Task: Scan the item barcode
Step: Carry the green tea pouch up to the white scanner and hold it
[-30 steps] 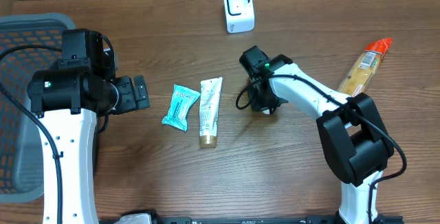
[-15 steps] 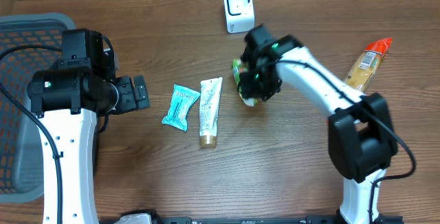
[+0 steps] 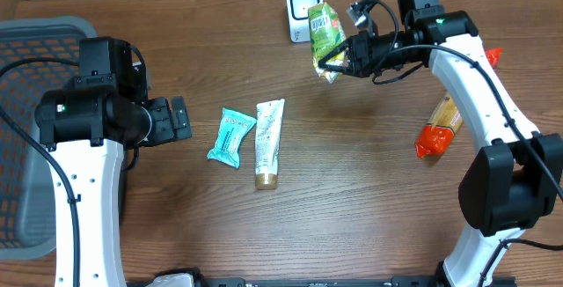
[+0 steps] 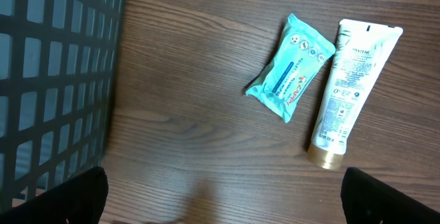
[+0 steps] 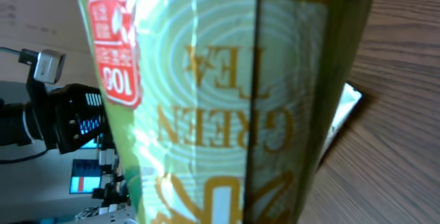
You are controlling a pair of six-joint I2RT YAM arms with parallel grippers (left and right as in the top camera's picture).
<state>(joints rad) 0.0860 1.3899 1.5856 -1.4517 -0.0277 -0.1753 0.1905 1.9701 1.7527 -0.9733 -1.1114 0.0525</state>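
Observation:
The yellow-and-orange item has bare wood by it, and next I need to swing my right gripper over the scanner (image 3: 302,7), then across to the right in the overhead view, down onto that wood, and release.
My right gripper (image 3: 341,58) is shut on a green tea packet (image 3: 325,28), holding it in the air at the back of the table. The packet hangs right beside the white scanner (image 3: 302,7). In the right wrist view the packet (image 5: 227,100) fills the frame and hides the fingers. My left gripper (image 3: 180,120) stands open above bare wood with nothing between its fingers (image 4: 75,196).
A blue wipes packet (image 3: 231,136) and a white tube with a gold cap (image 3: 268,142) lie side by side mid-table, also the packet (image 4: 292,76) and tube (image 4: 350,90) in the left wrist view. A dark basket (image 3: 35,40) stands at the left. A yellow-and-orange item (image 3: 442,118) lies at the right, partly under my right arm.
My right arm has lifted the green tea packet off the table's middle and swung it back and up beside the scanner. The left arm has not moved.

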